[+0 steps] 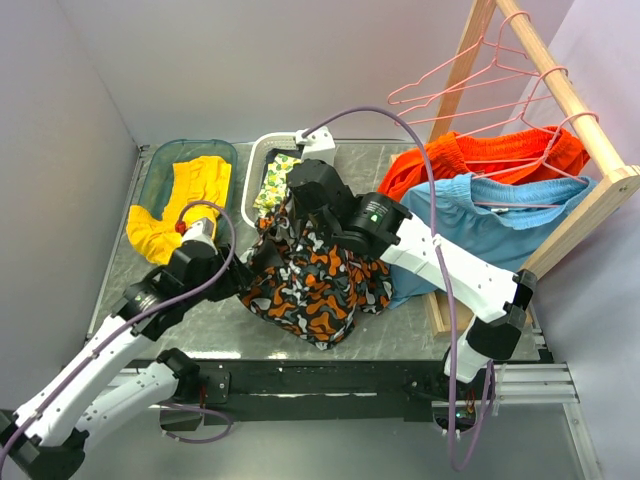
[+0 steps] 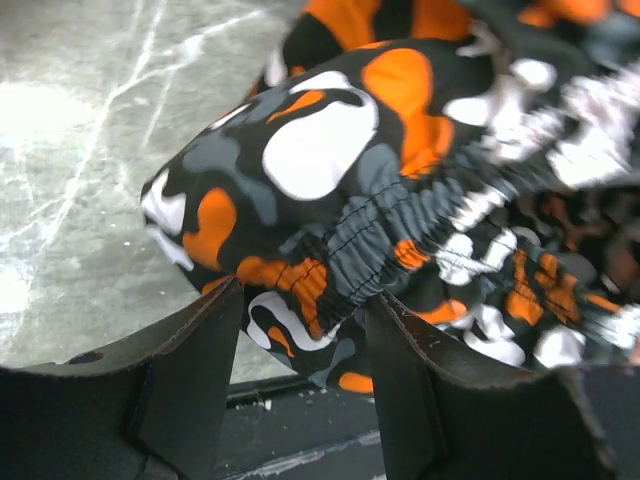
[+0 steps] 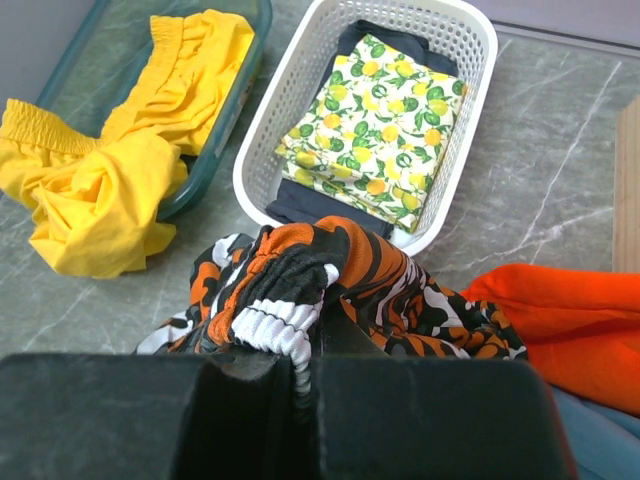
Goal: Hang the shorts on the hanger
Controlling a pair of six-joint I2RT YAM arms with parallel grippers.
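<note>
Next, my left gripper moves and tilts outward toward the white basket and closes on the waistband's gathered end (image 2: 328,288), since that end lies between its parted fingers.
The camouflage shorts (image 1: 315,280) hang bunched over the table's middle, lifted at the waistband. My right gripper (image 1: 287,215) is shut on the white and black waistband (image 3: 275,325), pinched between its fingers (image 3: 250,400). My left gripper (image 1: 238,278) is at the shorts' left edge; its jaws stand apart with the elastic waistband (image 2: 380,235) and a fold of fabric between the fingers (image 2: 195,370). An empty pink wire hanger (image 1: 455,80) hangs on the wooden rack at the back right, beside others like it.
A wooden rack (image 1: 570,95) stands at the right; pink hangers there carry orange shorts (image 1: 480,155) and light-blue shorts (image 1: 490,225). A teal tray (image 1: 152,175) holds a yellow garment (image 3: 120,170). A white basket (image 3: 460,40) holds lemon-print cloth.
</note>
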